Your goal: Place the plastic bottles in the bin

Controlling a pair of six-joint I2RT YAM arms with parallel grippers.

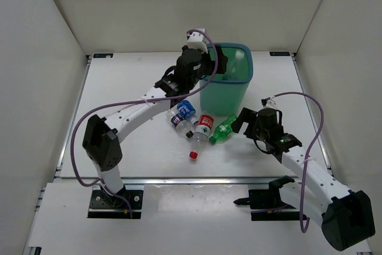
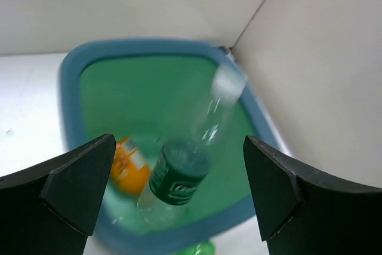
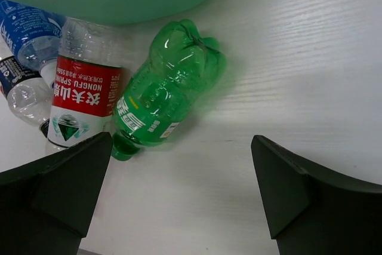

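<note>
My right gripper moves to the left in the top view and down over the green bottle's labelled middle [image 1: 222,130] [image 3: 154,103] next, as its open fingers still stand beside the bottle.
My left gripper [image 1: 222,62] is open over the teal bin [image 1: 228,91]. In the left wrist view a clear bottle with a dark green label [image 2: 179,174] is blurred in the air inside the bin [image 2: 68,79], beside an orange bottle [image 2: 130,168] at the bottom. On the table lie a green bottle [image 1: 222,130], a red-label bottle [image 1: 203,128], a blue-label bottle [image 1: 186,110] and a dark-label bottle [image 1: 177,121]. My right gripper [image 1: 243,120] is open and empty just right of the green bottle [image 3: 164,97]; the red-label bottle [image 3: 80,97] lies beside it.
The red cap [image 1: 193,155] is on the red-label bottle. White walls enclose the table on three sides. The bin stands at the back, right of centre.
</note>
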